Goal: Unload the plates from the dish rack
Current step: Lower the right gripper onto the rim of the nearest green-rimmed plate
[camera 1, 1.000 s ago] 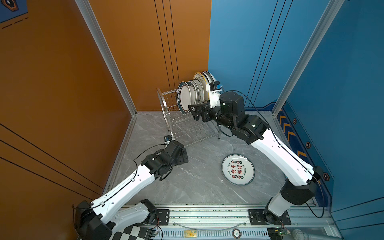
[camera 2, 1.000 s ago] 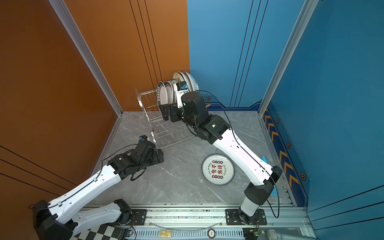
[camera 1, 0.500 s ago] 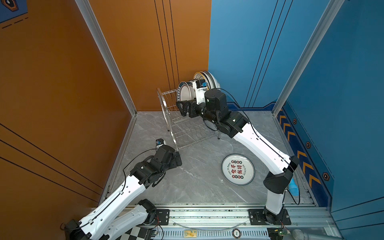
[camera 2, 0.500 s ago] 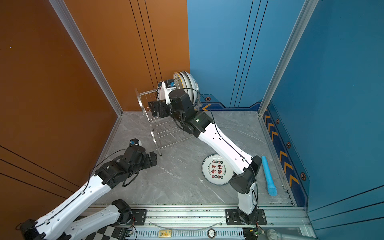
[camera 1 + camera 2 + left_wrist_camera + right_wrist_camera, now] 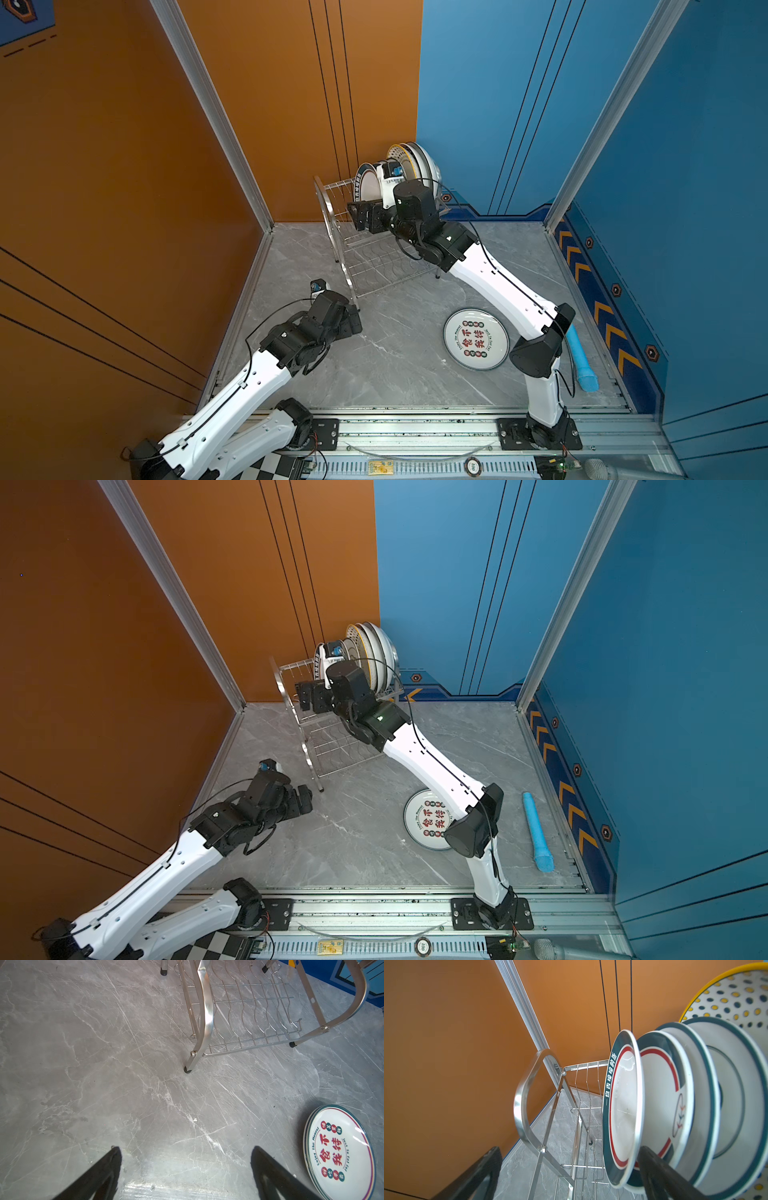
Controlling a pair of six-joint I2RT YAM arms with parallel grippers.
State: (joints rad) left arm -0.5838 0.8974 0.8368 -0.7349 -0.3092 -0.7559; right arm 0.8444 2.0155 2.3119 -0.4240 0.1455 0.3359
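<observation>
The robot's right gripper will next move outward, ease toward the other plates and then close on the end plate's near rim [image 5: 638,1132], because that rim is nearer to one finger.
The dish rack [image 5: 329,224] [image 5: 308,746] stands at the back. Several plates [image 5: 411,166] [image 5: 374,654] stand upright in its upper tier. My right gripper [image 5: 360,217] [image 5: 304,696] is open at the left end of the row. In the right wrist view my right gripper [image 5: 569,1148] straddles the lower rim of the foremost teal-and-red plate [image 5: 623,1109], with one finger [image 5: 660,1172] behind it. Another plate [image 5: 476,338] [image 5: 424,825] [image 5: 340,1153] with red characters lies flat on the floor. My left gripper [image 5: 353,322] [image 5: 305,798] [image 5: 186,1148] hangs open and empty near the rack's front leg [image 5: 188,1069].
A light blue tube [image 5: 582,361] [image 5: 538,833] lies on the grey floor at the right, by the blue wall. The orange wall stands close behind and left of the rack. The rack's lower tier [image 5: 249,1012] holds nothing.
My right gripper has moved left along the upper tier to the foremost plate. My left arm has drawn back a little toward the front. Both grippers stayed open.
</observation>
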